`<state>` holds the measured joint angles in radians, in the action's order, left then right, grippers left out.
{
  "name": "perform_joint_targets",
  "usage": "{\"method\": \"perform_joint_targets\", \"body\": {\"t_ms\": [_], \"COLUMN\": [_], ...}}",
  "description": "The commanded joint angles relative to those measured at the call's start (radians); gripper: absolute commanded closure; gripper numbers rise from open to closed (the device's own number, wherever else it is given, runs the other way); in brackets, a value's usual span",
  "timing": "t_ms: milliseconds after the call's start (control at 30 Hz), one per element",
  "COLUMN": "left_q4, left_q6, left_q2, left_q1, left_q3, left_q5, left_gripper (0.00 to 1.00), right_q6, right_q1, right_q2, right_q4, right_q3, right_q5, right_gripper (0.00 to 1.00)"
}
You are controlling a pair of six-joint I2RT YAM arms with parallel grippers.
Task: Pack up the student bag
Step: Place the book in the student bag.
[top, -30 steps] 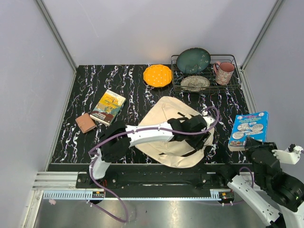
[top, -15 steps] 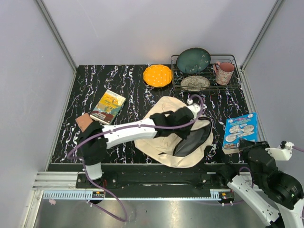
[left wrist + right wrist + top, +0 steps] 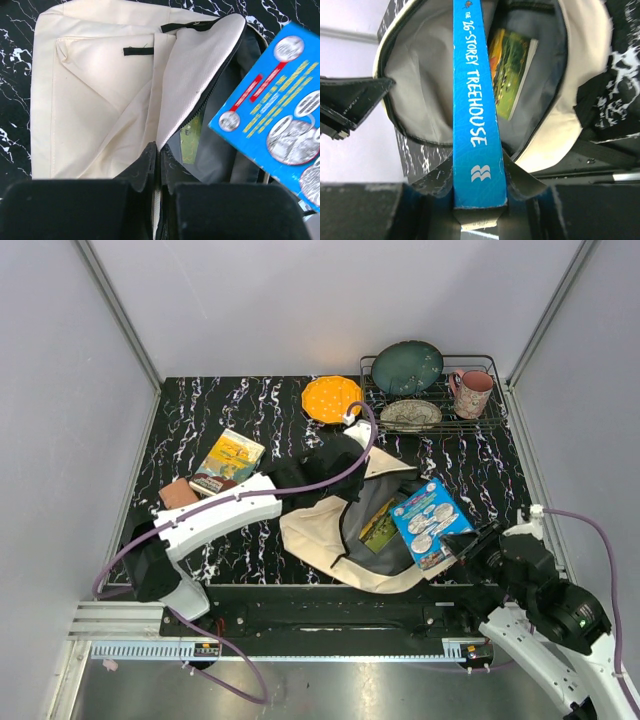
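My right gripper should next move the blue book (image 3: 430, 520) away from my base and down into the open bag (image 3: 315, 525), over the green-yellow book.
The cream-beige student bag (image 3: 315, 525) lies open near the table's front, grey lining showing. A green-yellow book (image 3: 381, 526) lies inside it, also in the right wrist view (image 3: 512, 72). My left gripper (image 3: 335, 455) is shut on the bag's flap edge (image 3: 192, 85) and holds it up and back. My right gripper (image 3: 470, 545) is shut on a blue book (image 3: 430, 520), "The 26-Storey Treehouse" (image 3: 472, 110), holding it over the bag's opening. The blue book also shows in the left wrist view (image 3: 280, 115).
A yellow book (image 3: 228, 464) and a small brown wallet (image 3: 180, 498) lie at the left. An orange plate (image 3: 331, 398) sits at the back. A wire rack (image 3: 497, 390) holds a green plate (image 3: 408, 366), a patterned bowl (image 3: 410, 415) and a pink mug (image 3: 472, 392).
My left gripper pulled the bag's flap back toward the far left, opening the bag wide. My right gripper carried the blue book from the right side to over the opening.
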<state>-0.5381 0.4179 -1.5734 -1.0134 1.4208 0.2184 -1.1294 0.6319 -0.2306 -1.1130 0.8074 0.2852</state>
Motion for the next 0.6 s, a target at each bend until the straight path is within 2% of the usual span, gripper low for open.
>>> {"method": "perform_joint_targets", "body": {"t_ms": [0, 433, 533, 567], "left_q4": [0.015, 0.050, 0.069, 0.073], "left_q6": [0.007, 0.032, 0.032, 0.032], "left_q2": [0.088, 0.214, 0.230, 0.231], "left_q1": [-0.004, -0.065, -0.070, -0.071], "left_q3": [0.049, 0.056, 0.035, 0.030], "left_q5": [0.058, 0.098, 0.082, 0.075], "left_gripper": [1.00, 1.00, 1.00, 1.00], "right_q6": [0.016, -0.015, -0.041, -0.058], "right_q1": [-0.001, -0.001, -0.001, -0.001], "right_q2": [-0.018, -0.171, -0.194, -0.202], "right_q4": [0.143, 0.427, 0.589, 0.695], "right_q3": [-0.016, -0.187, -0.275, -0.319], "right_q5": [-0.165, -0.233, -0.271, -0.283], "right_gripper": [1.00, 1.00, 1.00, 1.00]}}
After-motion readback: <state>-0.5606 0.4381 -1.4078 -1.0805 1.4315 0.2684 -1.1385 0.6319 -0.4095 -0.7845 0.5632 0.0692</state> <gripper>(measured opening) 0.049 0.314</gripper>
